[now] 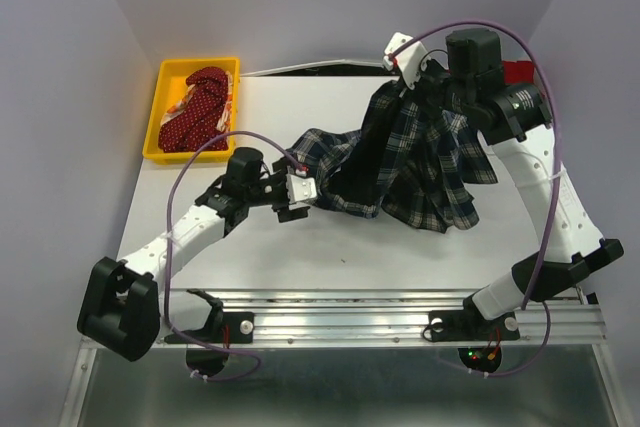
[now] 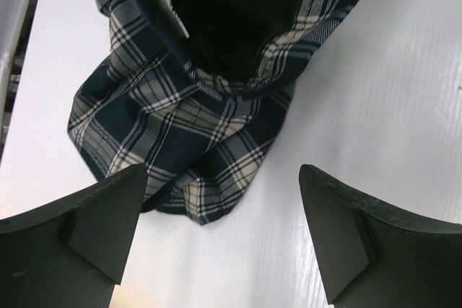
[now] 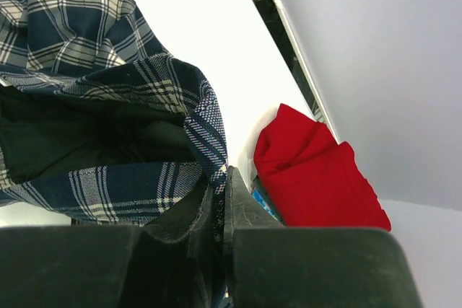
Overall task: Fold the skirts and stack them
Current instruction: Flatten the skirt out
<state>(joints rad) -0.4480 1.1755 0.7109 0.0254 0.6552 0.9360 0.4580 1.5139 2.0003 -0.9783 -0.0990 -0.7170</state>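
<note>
My left gripper will move across onto the bend of the plaid skirt's open rim and close, because that bend is to its right in the top view.
The navy, green and white plaid skirt lies bunched on the white table, one edge lifted at the back. My right gripper is shut on that edge and holds it up. My left gripper is open and empty, low over the table just left of the skirt's near corner. The dark red dotted skirt and a cream one lie in the yellow bin. The plain red skirt lies folded at the back right, behind my right arm in the top view.
The yellow bin stands at the back left corner of the table. Grey walls close in the left, back and right sides. A metal rail with the arm bases runs along the near edge.
</note>
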